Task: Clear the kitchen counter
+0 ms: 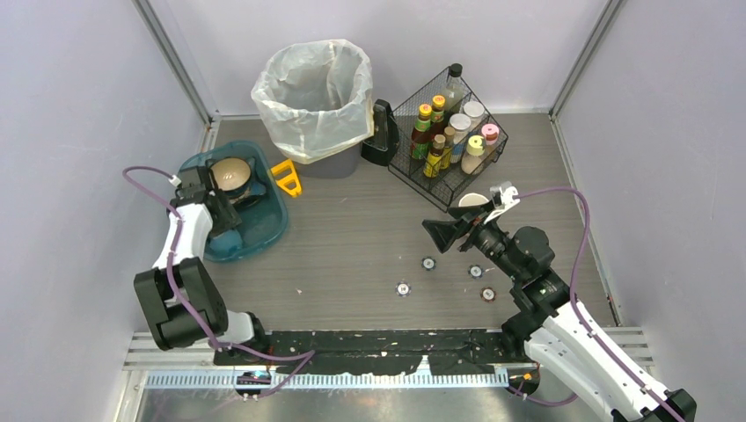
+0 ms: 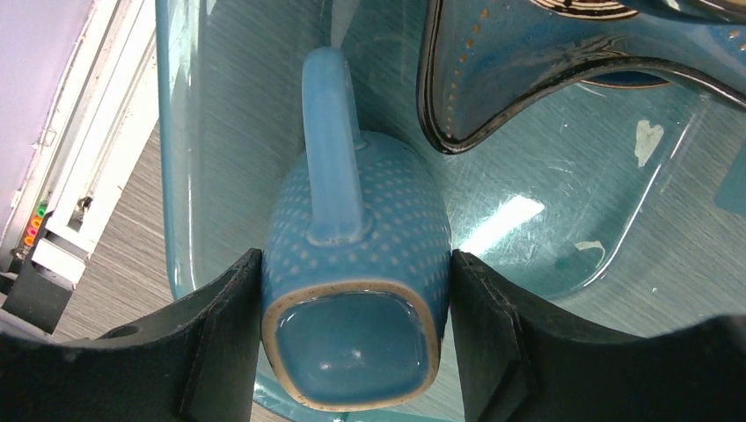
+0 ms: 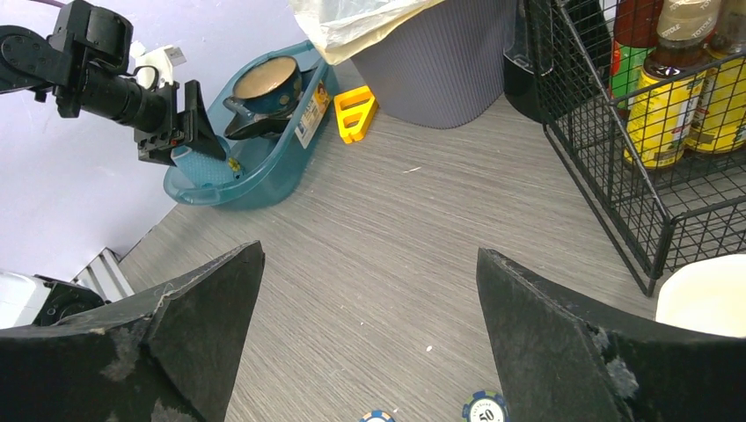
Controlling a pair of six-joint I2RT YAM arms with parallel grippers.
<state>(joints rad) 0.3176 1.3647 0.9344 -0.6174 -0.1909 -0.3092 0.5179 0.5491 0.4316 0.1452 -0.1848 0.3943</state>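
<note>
My right gripper will next swing outward to the white cup that stands beside the rack. It will turn its open fingers down and lower them onto the cup's rim [image 1: 481, 195] [image 3: 701, 263].
The kitchen counter [image 1: 352, 229] is dark grey wood grain. Several poker chips [image 1: 428, 262] lie on it at the right front; two of them [image 3: 486, 408] show in the right wrist view, on the counter [image 3: 396, 202]. My left gripper [image 1: 220, 211] is inside the teal tub [image 1: 264, 230], shut on a dotted blue mug [image 2: 352, 264]. The mug's base faces the camera and its handle points away. My right gripper [image 1: 444, 230] is open and empty above the chips; its jaws [image 3: 369, 255] stand wide apart.
The tub [image 2: 563, 220] also holds a dark blue dish [image 2: 528, 79] and a bowl [image 1: 230, 172]. A yellow object [image 1: 286, 178] lies beside it. A lined bin [image 1: 312, 97], a black object [image 1: 380, 132] and a wire rack of bottles [image 1: 449, 136] stand behind. A pink cup with a white inside [image 1: 473, 200] sits by the rack.
</note>
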